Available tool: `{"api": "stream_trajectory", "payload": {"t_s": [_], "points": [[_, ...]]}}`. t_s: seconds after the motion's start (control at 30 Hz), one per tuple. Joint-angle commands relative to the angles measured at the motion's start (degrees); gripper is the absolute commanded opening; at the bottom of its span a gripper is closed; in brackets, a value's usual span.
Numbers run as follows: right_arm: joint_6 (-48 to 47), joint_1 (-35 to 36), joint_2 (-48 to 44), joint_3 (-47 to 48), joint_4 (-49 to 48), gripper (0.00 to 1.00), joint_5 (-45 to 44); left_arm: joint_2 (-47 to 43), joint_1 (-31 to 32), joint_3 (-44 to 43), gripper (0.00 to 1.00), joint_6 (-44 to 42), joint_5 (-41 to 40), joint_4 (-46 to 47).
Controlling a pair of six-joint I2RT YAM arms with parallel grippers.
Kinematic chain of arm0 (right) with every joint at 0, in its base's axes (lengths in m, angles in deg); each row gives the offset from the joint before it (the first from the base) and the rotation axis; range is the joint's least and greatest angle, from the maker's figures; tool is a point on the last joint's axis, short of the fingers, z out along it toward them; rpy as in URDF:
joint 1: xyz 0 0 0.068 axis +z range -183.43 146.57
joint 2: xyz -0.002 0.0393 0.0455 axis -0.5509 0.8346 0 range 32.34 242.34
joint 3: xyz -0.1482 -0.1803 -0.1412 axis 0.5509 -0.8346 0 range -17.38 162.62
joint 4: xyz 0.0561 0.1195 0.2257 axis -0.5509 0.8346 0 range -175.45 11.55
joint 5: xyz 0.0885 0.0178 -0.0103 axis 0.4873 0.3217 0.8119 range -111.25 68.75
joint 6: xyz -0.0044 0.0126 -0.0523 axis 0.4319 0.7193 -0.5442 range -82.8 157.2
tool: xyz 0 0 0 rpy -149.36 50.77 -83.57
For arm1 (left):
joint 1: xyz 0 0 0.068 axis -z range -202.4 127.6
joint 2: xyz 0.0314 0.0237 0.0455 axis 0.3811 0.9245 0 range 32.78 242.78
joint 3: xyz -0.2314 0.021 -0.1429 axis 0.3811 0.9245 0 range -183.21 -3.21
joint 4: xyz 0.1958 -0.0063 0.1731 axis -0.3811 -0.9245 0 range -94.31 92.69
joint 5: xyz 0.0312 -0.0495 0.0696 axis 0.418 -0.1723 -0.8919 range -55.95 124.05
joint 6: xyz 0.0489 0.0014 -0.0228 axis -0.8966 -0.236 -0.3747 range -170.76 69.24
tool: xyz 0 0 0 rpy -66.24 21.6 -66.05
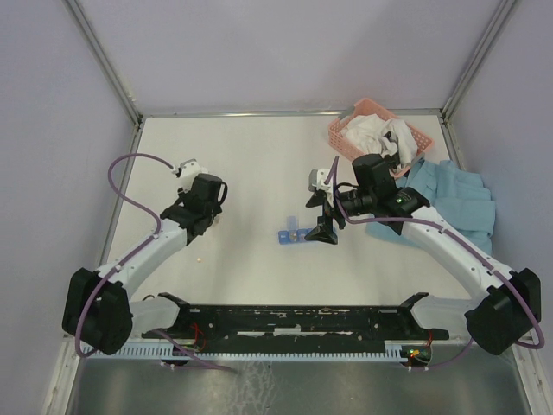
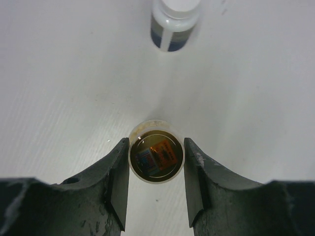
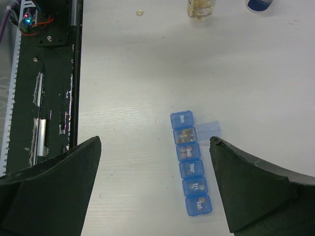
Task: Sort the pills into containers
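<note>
The clear bottle (image 2: 156, 158) should go beside the white-capped bottle, where the table is bare. My left gripper will next go down, moving left in the top view, and let it go there.
The containers (image 3: 191, 169) are a blue strip of day-marked compartments, lying flat on the table (image 1: 259, 164) and also seen from above (image 1: 289, 235). One compartment near the "Mon" end is open, its clear lid (image 3: 212, 129) flipped aside, with pills (image 3: 185, 133) inside. Brownish pills show through the other lids. One loose pill (image 3: 140, 12) lies apart on the table (image 1: 200, 259). My right gripper (image 3: 155, 142) hangs wide open above the strip, holding nothing. My left gripper (image 2: 156, 142) is shut on a small clear bottle (image 2: 156, 158) with amber contents, its fingertips pressing both sides.
A second bottle (image 2: 174, 24) with a white cap and blue label lies just beyond the left gripper. A pink basket (image 1: 378, 130) of white cloth stands at the back right beside a light blue towel (image 1: 458, 199). The black base rail (image 1: 294, 320) runs along the near edge.
</note>
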Motion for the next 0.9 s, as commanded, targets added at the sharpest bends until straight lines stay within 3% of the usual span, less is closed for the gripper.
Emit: {"api": "stream_trajectory", "payload": {"t_s": [0.0, 0.33, 0.43, 0.53, 0.6, 0.7, 0.87], "points": [[-0.76, -0.05, -0.31, 2.45, -0.61, 1.0, 0.02, 3.42, -4.84, -3.14, 0.03, -4.41, -2.41, 1.79], [-0.96, 0.01, -0.8, 2.26, -0.59, 1.0, 0.2, 10.66, -10.22, -6.54, 0.08, -4.85, -0.23, 4.59], [-0.97, -0.08, -0.75, 2.26, -0.61, 1.0, 0.2, 11.08, -10.92, -6.57, 0.24, -4.5, -0.23, 4.54], [-1.0, -0.02, -0.49, 2.29, -0.61, 1.0, 0.36, 10.69, -11.35, -6.17, 0.55, -3.93, -0.23, 4.84], [-0.97, -0.05, -0.34, 2.22, -0.65, 1.0, 0.37, 10.02, -11.37, -6.16, 0.68, -3.84, -0.23, 4.91], [-1.28, -0.08, -0.21, 2.25, -0.61, 1.0, 0.5, 8.75, -11.34, -6.3, 0.73, -3.88, -0.23, 4.73], [-4.24, -0.19, -1.52, 0.01, -1.46, 1.0, 6.37, 3.37, -11.19, -6.25, 0.71, -5.71, 4.89, 2.54]]}}
